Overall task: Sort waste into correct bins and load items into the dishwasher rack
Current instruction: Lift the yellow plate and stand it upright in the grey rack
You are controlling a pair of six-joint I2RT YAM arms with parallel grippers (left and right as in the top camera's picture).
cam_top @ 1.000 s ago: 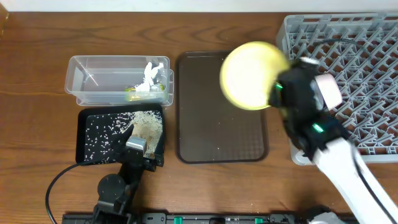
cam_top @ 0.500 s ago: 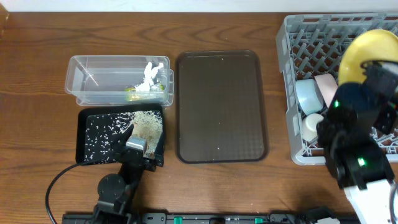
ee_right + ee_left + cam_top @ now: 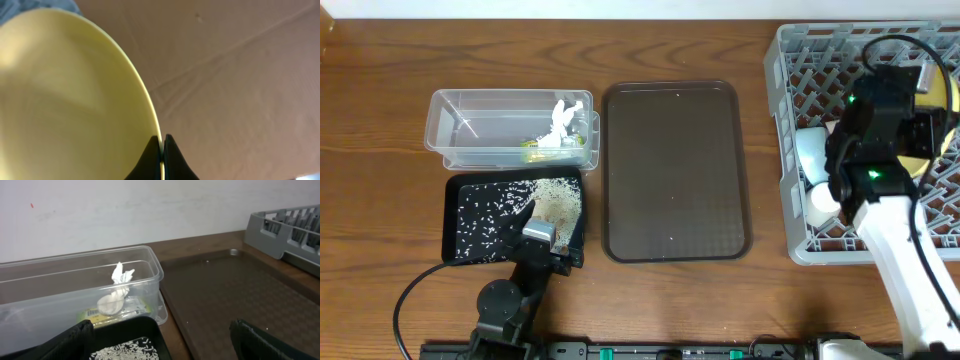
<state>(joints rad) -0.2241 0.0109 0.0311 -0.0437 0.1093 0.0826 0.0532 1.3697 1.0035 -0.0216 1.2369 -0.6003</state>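
Observation:
My right gripper carries the yellow plate down and outward next, onto the grey dishwasher rack, where empty slots show around the arm.
My right gripper (image 3: 161, 145) is shut on the rim of the round yellow plate (image 3: 65, 100). It holds the plate on edge over the right part of the grey dishwasher rack (image 3: 800, 60); the plate (image 3: 942, 120) shows partly behind the arm. A light-blue bowl (image 3: 812, 150) and a white bowl (image 3: 823, 203) sit in the rack's left side. My left gripper (image 3: 162, 340) is open over the black tray (image 3: 460, 190) of rice grains (image 3: 558, 200). The clear tub (image 3: 470, 125) holds crumpled paper (image 3: 560, 122) and a green wrapper (image 3: 535, 148). The chopsticks are out of view.
A large dark brown serving tray (image 3: 675, 170) lies between the bins and the rack; it also shows in the left wrist view (image 3: 235, 290). The rack's corner (image 3: 290, 227) shows at the far right of the left wrist view.
My right arm has carried the yellow plate rightward, from above the brown serving tray to over the rack. The left arm has not moved.

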